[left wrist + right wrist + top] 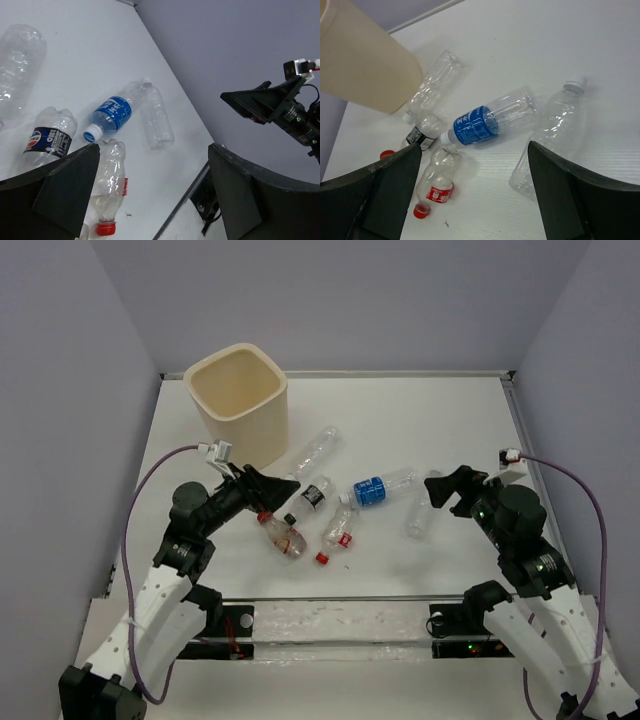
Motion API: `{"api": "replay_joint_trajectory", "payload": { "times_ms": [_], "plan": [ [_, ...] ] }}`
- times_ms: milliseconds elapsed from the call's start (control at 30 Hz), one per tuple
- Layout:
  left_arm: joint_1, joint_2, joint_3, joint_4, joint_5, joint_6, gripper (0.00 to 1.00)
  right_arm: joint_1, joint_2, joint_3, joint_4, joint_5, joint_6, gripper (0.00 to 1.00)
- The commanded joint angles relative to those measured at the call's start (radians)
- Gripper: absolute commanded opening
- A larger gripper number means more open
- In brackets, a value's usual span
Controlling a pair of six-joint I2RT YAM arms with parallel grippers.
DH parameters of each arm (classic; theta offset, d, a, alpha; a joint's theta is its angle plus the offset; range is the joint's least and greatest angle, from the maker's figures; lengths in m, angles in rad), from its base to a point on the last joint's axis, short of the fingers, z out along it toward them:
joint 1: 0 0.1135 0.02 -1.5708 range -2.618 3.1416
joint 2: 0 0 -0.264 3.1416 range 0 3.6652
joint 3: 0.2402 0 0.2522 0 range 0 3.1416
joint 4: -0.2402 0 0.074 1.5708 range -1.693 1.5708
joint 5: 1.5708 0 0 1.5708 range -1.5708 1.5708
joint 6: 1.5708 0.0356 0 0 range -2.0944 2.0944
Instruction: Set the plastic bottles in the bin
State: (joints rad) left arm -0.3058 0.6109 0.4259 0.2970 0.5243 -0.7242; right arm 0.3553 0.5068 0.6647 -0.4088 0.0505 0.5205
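Observation:
My left gripper moves across next, turning and lowering onto the blue-label bottle's middle (384,486) (125,102), since it lies below and to the gripper's right in the top view.
The cream bin (235,400) stands at the back left; its wall shows in the right wrist view (365,65). Several clear bottles lie in front of it: a bare one (318,450), a black-label one (310,498), a blue-label one (375,488), a small red-label one (340,525), a red-capped one (280,533) and a white-capped one (420,512). My left gripper (265,490) is open and empty, well above the red-capped and black-label bottles. My right gripper (440,490) is open and empty, over the white-capped bottle (552,130).
A small dark scrap (322,558) lies near the table's front edge. Grey walls close in the table on three sides. The right arm (280,102) shows in the left wrist view, across from the blue-label bottle (112,112).

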Motion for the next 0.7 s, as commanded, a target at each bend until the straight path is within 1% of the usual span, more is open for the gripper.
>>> {"api": "replay_joint_trajectory", "payload": {
  "times_ms": [0,100,133,167,200,233,300,333,367,400,433,533,567,667],
  "plan": [
    [-0.119,0.094,0.109,0.071,0.005,0.08,0.99,0.01,-0.016,0.015,-0.114,0.193,0.053,0.92],
    [-0.183,0.173,0.146,0.122,-0.061,0.1,0.99,0.01,0.008,-0.007,-0.128,0.209,0.076,0.92],
    [-0.211,0.246,0.161,0.131,-0.079,0.115,0.99,0.01,0.016,-0.016,-0.13,0.216,0.084,0.92],
    [-0.269,0.289,0.204,0.126,-0.127,0.138,0.99,0.01,0.03,-0.022,-0.133,0.224,0.101,0.93],
    [-0.297,0.372,0.229,0.095,-0.154,0.178,0.99,0.01,0.035,-0.025,-0.131,0.239,0.105,0.93],
    [-0.356,0.412,0.288,0.071,-0.226,0.204,0.99,0.01,0.038,-0.031,-0.133,0.255,0.111,0.93],
    [-0.421,0.486,0.344,0.012,-0.324,0.291,0.99,0.01,0.035,-0.036,-0.131,0.27,0.108,0.93],
    [-0.449,0.556,0.373,-0.005,-0.375,0.319,0.99,0.01,0.032,-0.036,-0.131,0.276,0.107,0.93],
    [-0.496,0.593,0.422,-0.015,-0.444,0.351,0.99,0.01,0.032,-0.039,-0.131,0.278,0.107,0.94],
    [-0.51,0.628,0.445,-0.021,-0.463,0.382,0.99,0.01,0.032,-0.042,-0.13,0.272,0.111,0.94],
    [-0.524,0.703,0.474,-0.033,-0.469,0.411,0.99,0.01,0.039,-0.048,-0.125,0.259,0.119,0.94],
    [-0.559,0.846,0.6,-0.041,-0.452,0.575,0.99,0.01,0.067,-0.095,-0.088,0.221,0.151,0.94],
    [-0.567,0.881,0.6,-0.051,-0.454,0.603,0.99,0.01,0.067,-0.096,-0.081,0.219,0.151,0.94],
    [-0.582,1.024,0.733,-0.09,-0.451,0.709,0.99,0.01,0.064,-0.129,-0.058,0.2,0.161,0.94]
  ]
}}
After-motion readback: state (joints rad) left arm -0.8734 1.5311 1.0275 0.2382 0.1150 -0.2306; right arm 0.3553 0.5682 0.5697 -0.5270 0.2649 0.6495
